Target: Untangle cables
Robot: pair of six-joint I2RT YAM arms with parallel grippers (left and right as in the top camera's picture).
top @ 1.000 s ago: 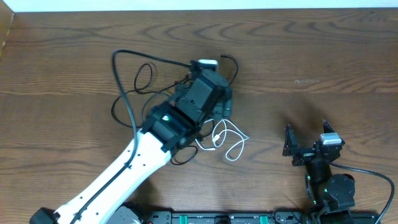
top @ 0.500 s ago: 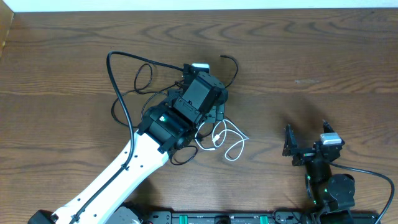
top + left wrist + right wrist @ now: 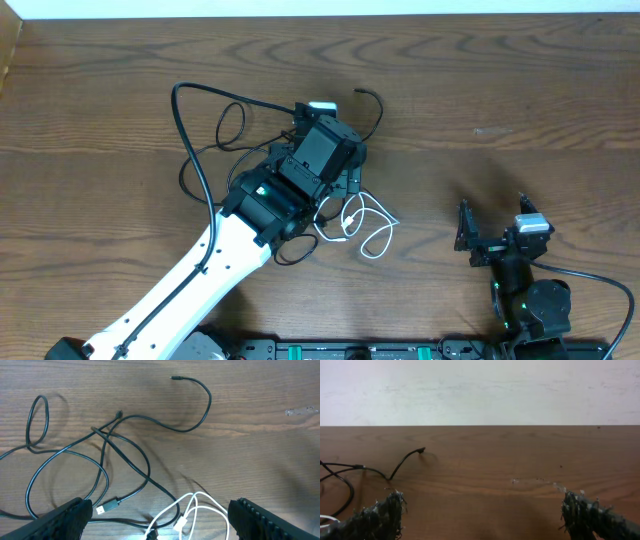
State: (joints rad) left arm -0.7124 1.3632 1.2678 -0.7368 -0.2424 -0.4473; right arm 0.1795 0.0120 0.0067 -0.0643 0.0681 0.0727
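The white cable (image 3: 372, 228) crosses a black one beside my left gripper, so my right gripper will next swing outward, turning toward the tangle, onto the white loop.
Thin black cables (image 3: 205, 135) lie tangled in loops on the wooden table, with a short white cable (image 3: 372, 228) coiled at their right. In the left wrist view the black cables (image 3: 125, 455) cross each other, a USB plug (image 3: 107, 507) lies near the bottom, and the white cable (image 3: 197, 510) loops between the fingers. My left gripper (image 3: 157, 527) is open just above the white cable and holds nothing. My right gripper (image 3: 492, 232) is open and empty at the lower right, apart from the cables; its fingers (image 3: 480, 517) frame bare table.
The left arm (image 3: 190, 280) stretches from the bottom left over part of the tangle. A free black cable end (image 3: 365, 95) curls at the upper right of the pile. A white wall (image 3: 480, 390) stands beyond the table's far edge.
The left gripper shifted slightly left and toward the front over the tangle during the first half second, and the upper black loop moved with it. It has been still since. The right arm has not moved.
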